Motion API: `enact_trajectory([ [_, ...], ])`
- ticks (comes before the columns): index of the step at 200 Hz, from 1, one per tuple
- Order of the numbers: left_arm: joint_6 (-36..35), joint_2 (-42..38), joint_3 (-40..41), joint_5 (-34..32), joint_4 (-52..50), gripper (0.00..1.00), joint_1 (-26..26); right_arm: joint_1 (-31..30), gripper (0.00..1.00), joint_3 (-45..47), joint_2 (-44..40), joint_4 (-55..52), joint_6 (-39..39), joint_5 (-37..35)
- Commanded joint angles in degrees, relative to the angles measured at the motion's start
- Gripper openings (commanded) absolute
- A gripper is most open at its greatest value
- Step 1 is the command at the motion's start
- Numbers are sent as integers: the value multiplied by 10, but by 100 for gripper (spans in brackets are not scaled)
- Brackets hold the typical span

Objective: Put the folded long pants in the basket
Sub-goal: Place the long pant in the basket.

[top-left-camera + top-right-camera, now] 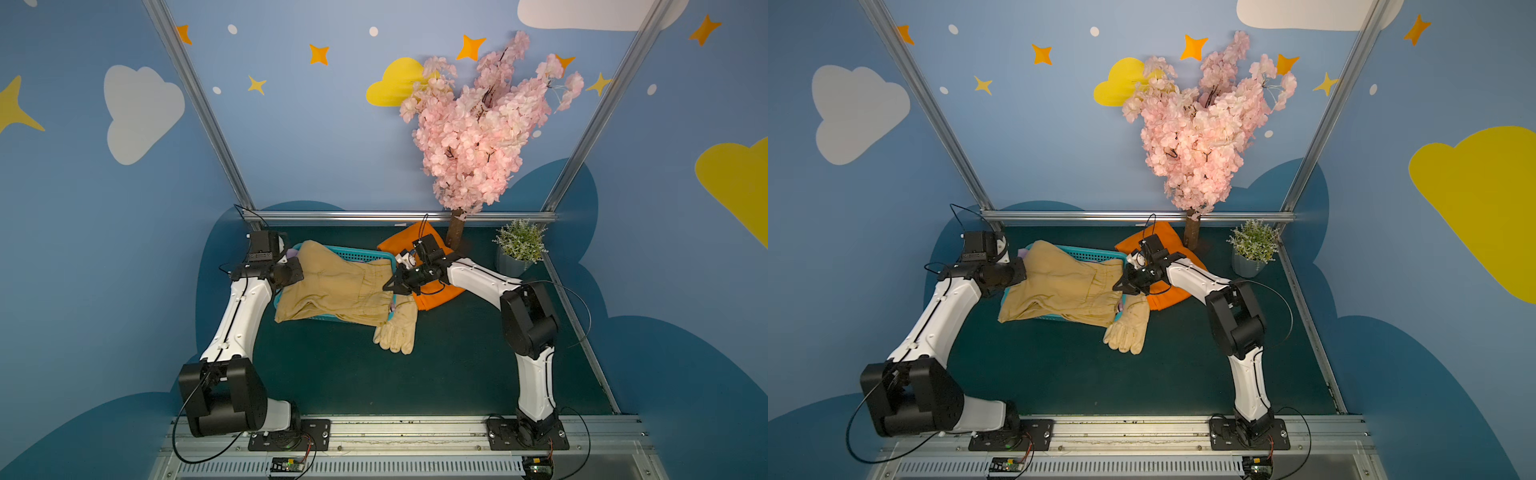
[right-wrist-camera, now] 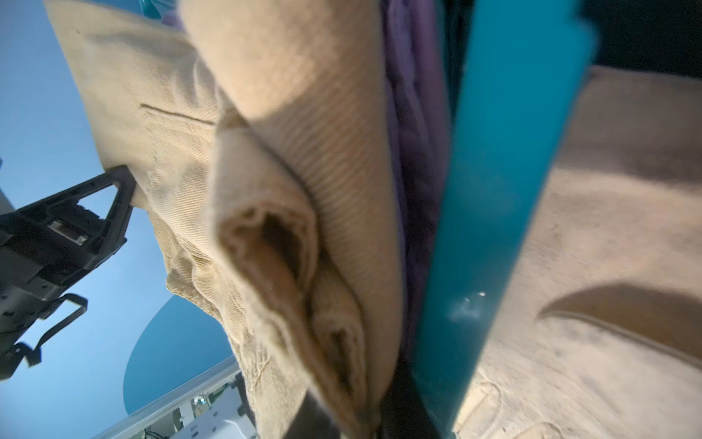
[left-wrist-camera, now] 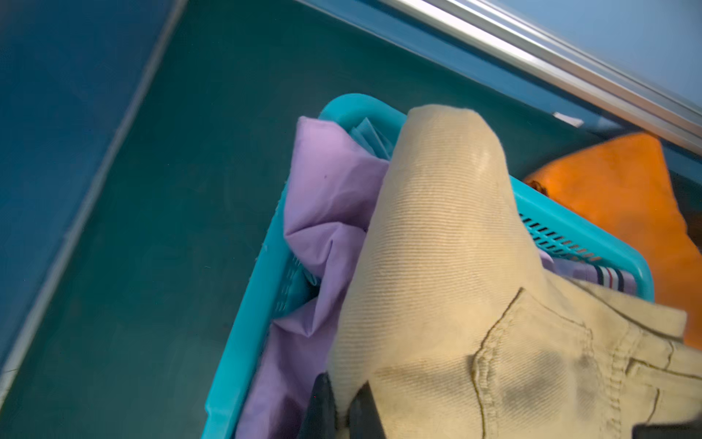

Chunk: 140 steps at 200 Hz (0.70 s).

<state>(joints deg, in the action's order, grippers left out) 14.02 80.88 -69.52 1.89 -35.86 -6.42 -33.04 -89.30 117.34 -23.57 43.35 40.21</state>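
My right gripper eases toward the orange pants next and releases the tan pants point(image 1: 332, 286) just inside the basket's rim, since they already stretch over the basket.
The tan folded long pants point(image 1: 332, 286) point(image 1: 1059, 286) lie stretched over the teal basket point(image 1: 353, 253) point(image 1: 1084, 253), hiding most of it. My left gripper point(image 1: 291, 272) point(image 3: 343, 399) is shut on their left end, and my right gripper point(image 1: 388, 286) point(image 2: 357, 418) is shut on their right end beside the basket's rim point(image 2: 494, 190). Inside the basket point(image 3: 243, 315), lilac pants point(image 3: 326, 197) show under the tan pants point(image 3: 437, 235), with a strip of striped waistband point(image 3: 611, 275). The orange pants point(image 1: 399, 243) point(image 3: 615, 182) lie on the table behind my right arm.
A pair of cream work gloves point(image 1: 397, 332) lies against the basket's front right corner. A pink blossom tree point(image 1: 478, 124) with its trunk point(image 1: 455, 232) and a small potted plant point(image 1: 519, 245) stand at the back right. A metal rail point(image 1: 374, 216) runs along the back.
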Motion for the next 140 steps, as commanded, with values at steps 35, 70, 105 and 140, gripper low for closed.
enact_trajectory([
  [35, 51, -43, 29, 107, -4, 2, 72, 65, 0, 17, -37, -203, -132, -19],
  [70, 71, -79, 77, 79, 13, 2, 77, 65, 0, -49, -32, -242, -161, -47],
  [105, 54, -36, 28, 50, 14, 2, 55, 53, 0, -111, -9, -230, -140, -54],
  [140, 32, 33, -16, 39, 11, 2, 29, 43, 0, -168, 26, -230, -124, -61],
])
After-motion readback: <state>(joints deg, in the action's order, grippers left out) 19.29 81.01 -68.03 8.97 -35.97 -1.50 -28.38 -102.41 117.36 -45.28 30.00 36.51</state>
